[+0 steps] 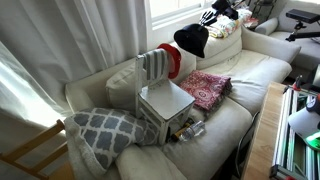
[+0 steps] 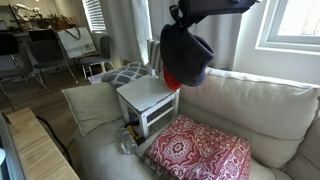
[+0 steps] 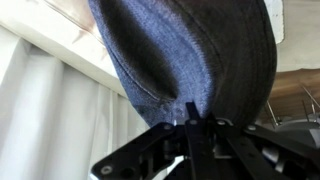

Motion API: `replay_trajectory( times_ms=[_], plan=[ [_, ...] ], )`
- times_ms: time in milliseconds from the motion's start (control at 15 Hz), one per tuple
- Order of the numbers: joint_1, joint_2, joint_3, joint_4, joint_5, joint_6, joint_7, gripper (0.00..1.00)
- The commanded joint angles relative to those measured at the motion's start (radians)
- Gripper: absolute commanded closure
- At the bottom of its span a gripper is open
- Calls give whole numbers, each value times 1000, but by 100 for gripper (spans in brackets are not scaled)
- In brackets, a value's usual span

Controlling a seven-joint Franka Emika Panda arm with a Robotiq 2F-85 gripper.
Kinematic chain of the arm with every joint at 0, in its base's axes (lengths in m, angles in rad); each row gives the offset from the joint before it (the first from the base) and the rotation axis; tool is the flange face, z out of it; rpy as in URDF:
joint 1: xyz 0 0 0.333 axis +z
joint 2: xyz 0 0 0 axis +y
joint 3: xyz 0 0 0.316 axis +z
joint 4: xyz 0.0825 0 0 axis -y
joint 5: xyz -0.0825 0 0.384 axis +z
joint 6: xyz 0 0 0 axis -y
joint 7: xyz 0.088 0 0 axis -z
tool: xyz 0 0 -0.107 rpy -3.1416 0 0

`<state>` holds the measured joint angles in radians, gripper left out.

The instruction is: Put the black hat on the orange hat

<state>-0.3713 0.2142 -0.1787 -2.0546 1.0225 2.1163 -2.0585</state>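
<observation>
Next, my gripper should lower to the red hat (image 1: 176,62) below it, beside the striped cloth, and release, since the black hat (image 1: 192,40) still hangs above it.
The black hat (image 1: 192,40) hangs in the air from my gripper (image 1: 207,18), above the sofa back. In an exterior view the black hat (image 2: 186,52) hangs just in front of and above the red hat (image 2: 172,80), hiding most of it. The red hat (image 1: 176,62) hangs on the backrest of the white chair, next to a grey-and-white striped cloth (image 1: 154,66). In the wrist view the hat's dark fabric (image 3: 190,50) fills the frame, and the gripper's fingers (image 3: 192,125) are shut on its edge.
A white chair (image 1: 165,103) sits on the sofa seat below the hats; it also shows in an exterior view (image 2: 148,97). A flat red patterned cloth (image 2: 200,150) lies beside it. A grey patterned pillow (image 1: 105,130) lies at the sofa's end. Window and curtains stand behind.
</observation>
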Motion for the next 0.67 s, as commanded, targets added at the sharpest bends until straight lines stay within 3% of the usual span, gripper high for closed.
replay_trajectory(
  times_ms=[0, 67, 133, 333, 467, 600],
  plan=[
    [6, 97, 0, 75, 173, -10, -85, 98],
    [7, 120, 2, 92, 210, -15, -95, 98],
    [23, 60, -18, 45, 139, -6, -50, 93],
    [24, 108, -13, 77, 183, -6, -67, 93],
    [27, 127, -12, 90, 189, 4, -55, 98],
    [2, 191, -3, 142, 226, -72, -47, 98]
  ],
)
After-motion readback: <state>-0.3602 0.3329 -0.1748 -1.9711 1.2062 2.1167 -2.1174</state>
